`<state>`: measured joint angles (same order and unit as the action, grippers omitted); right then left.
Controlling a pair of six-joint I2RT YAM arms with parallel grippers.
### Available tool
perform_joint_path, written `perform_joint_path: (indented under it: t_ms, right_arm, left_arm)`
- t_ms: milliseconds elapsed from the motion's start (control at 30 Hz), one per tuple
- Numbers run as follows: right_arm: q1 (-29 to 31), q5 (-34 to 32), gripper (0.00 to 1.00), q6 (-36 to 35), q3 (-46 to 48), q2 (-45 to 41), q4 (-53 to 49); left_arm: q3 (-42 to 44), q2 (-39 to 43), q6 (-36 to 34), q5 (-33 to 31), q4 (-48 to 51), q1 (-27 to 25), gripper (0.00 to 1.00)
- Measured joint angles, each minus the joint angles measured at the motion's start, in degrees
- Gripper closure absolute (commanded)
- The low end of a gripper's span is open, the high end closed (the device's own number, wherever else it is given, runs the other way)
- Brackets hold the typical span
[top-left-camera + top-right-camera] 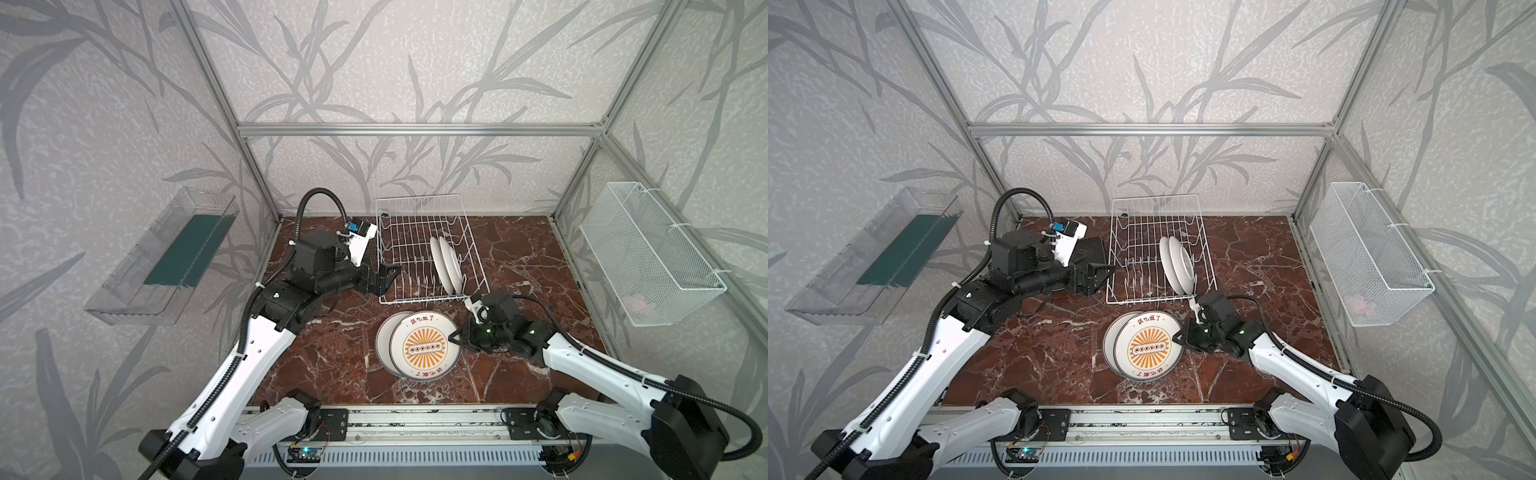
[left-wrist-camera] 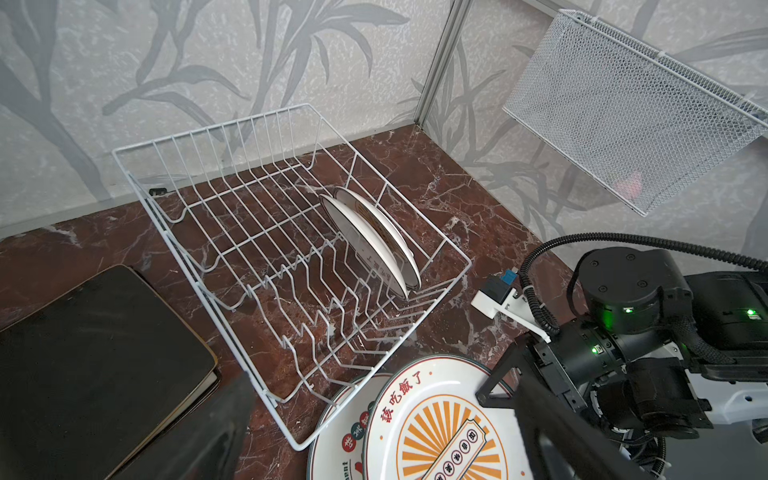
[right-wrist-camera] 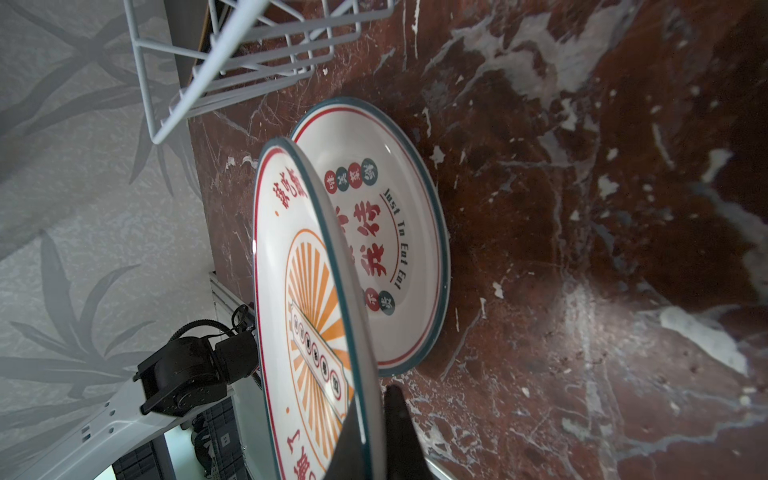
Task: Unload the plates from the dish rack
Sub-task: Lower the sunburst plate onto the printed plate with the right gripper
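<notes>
The held sunburst plate still hangs off-center, so my right gripper will next go down and shift toward the flat printed plate (image 1: 382, 344) (image 3: 396, 228) below it, then let go.
The white wire dish rack (image 1: 422, 298) stands at the back middle of the table, with two round white plates (image 1: 446, 262) upright at its right end, also in the left wrist view (image 2: 374, 237). In front of it my right gripper (image 1: 455, 337) is shut on the right rim of a round white plate with an orange sunburst (image 1: 426, 351). That plate hangs tilted over another round printed plate (image 3: 399, 249) lying flat on the table. My left gripper (image 1: 390, 276) stands open by the rack's left side, holding nothing. Black square plates (image 1: 1090, 249) lie stacked left of the rack.
A clear plastic tray (image 1: 162, 257) hangs on the left wall. On the right wall hangs a white mesh basket (image 1: 648, 253). The red marble table (image 1: 532, 266) has metal frame posts at its corners and a rail along the front edge.
</notes>
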<state>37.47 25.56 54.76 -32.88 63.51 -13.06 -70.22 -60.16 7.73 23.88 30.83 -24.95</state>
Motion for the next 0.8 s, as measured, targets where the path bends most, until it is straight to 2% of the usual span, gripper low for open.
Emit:
perform_joint_path:
  t_ms: [333,767,800]
  right_arm:
    - [3.0,-2.7,0.92,3.4,0.6,5.9,5.6]
    - [4.3,-3.5,0.68,6.4,0.8,10.9,11.0]
    - [4.3,-3.5,0.64,6.5,0.8,10.9,11.2]
  left_arm:
    - [0.2,-0.2,0.0,0.1,-1.5,0.3,0.01]
    - [0.3,-2.1,2.3,0.2,-2.5,0.5,0.01]
    - [0.3,-2.3,2.7,0.3,-2.8,0.5,0.01]
